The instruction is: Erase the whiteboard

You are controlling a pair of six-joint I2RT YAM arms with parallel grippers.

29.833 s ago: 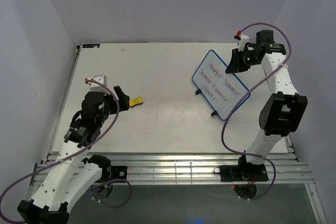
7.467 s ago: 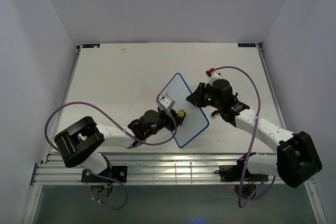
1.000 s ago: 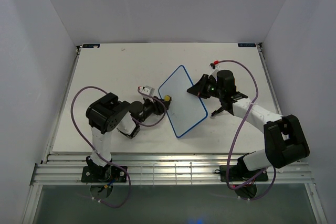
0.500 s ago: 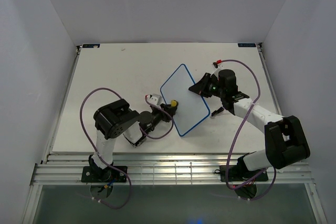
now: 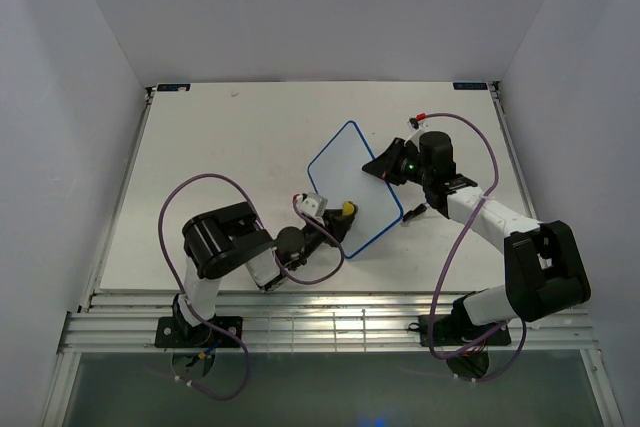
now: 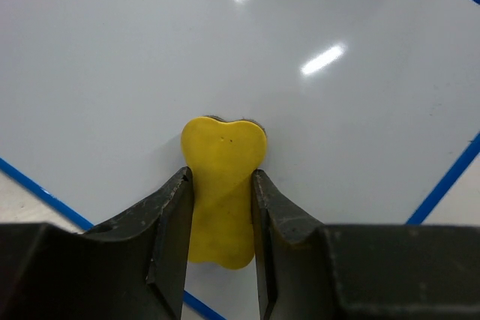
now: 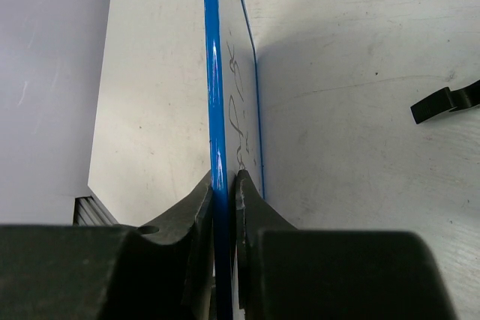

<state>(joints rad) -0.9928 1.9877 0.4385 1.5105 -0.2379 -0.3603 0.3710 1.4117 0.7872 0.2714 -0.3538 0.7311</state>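
Observation:
I will next move my left gripper to the left in the top view, off the clean side of the whiteboard, then lower it and let go of the sponge (image 5: 347, 209). The table is bare that way.
The whiteboard (image 5: 352, 179), white with a thin blue rim, is tilted up off the table at the centre. My right gripper (image 5: 388, 169) is shut on its right edge; the right wrist view shows the rim (image 7: 214, 73) edge-on between the jaws (image 7: 225, 185), with faint scribbles on the face beyond (image 7: 240, 129). My left gripper (image 5: 338, 217) is shut on a small yellow sponge (image 5: 347, 209). The sponge's tip (image 6: 223, 148) presses against the white face (image 6: 135, 50) near its lower corner, between the jaws (image 6: 220, 185). No writing shows on the face in the top view.
A small black foot (image 5: 413, 211) lies loose on the table by the board's right side, also in the right wrist view as a black foot (image 7: 444, 103). The table's metal front rail (image 5: 330, 322) runs along the near edge; white walls enclose the other sides.
My left gripper has slid the sponge rightward and toward the near edge, from the board's left rim onto its lower face. The board and right gripper have shifted slightly right.

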